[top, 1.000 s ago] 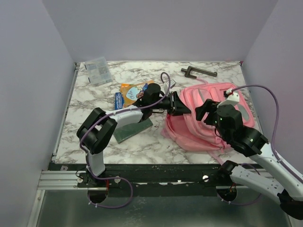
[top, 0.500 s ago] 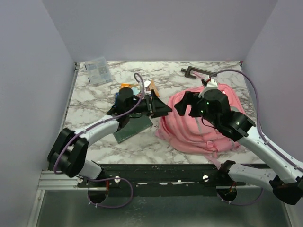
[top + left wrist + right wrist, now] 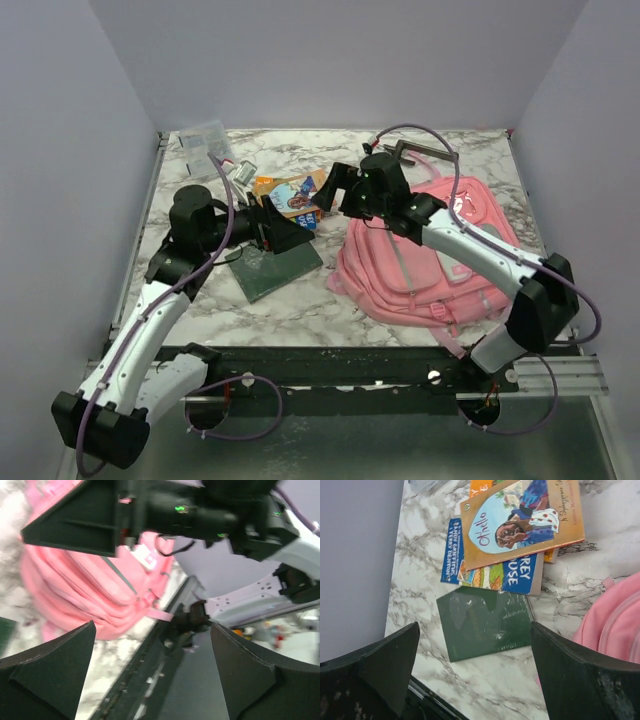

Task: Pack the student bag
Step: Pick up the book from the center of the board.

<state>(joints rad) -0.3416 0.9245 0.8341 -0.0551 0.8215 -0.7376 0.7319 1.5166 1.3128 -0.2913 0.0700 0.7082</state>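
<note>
I need to lower and turn my right gripper next onto the edge of the Othello book by the bag, because that edge is below my gripper and sticks out past the blue book.
The student bag, a big soft pink backpack, lies on the right half of the marble table; it also fills the upper left of the left wrist view and shows at the right edge of the right wrist view. My left gripper hovers open and empty over the green book, pointing towards the bag, with nothing between its fingers. My right gripper stands open and empty at the bag's back left corner, above the books.
An orange Othello book lies on a blue book, with the green book in front of them. A clear plastic packet sits at the back left. A black handle-shaped tool lies at the back edge.
My left gripper let go at the bag, opened wide and drew back left over the green book. My right arm swung from the bag's right side across to its back left corner.
</note>
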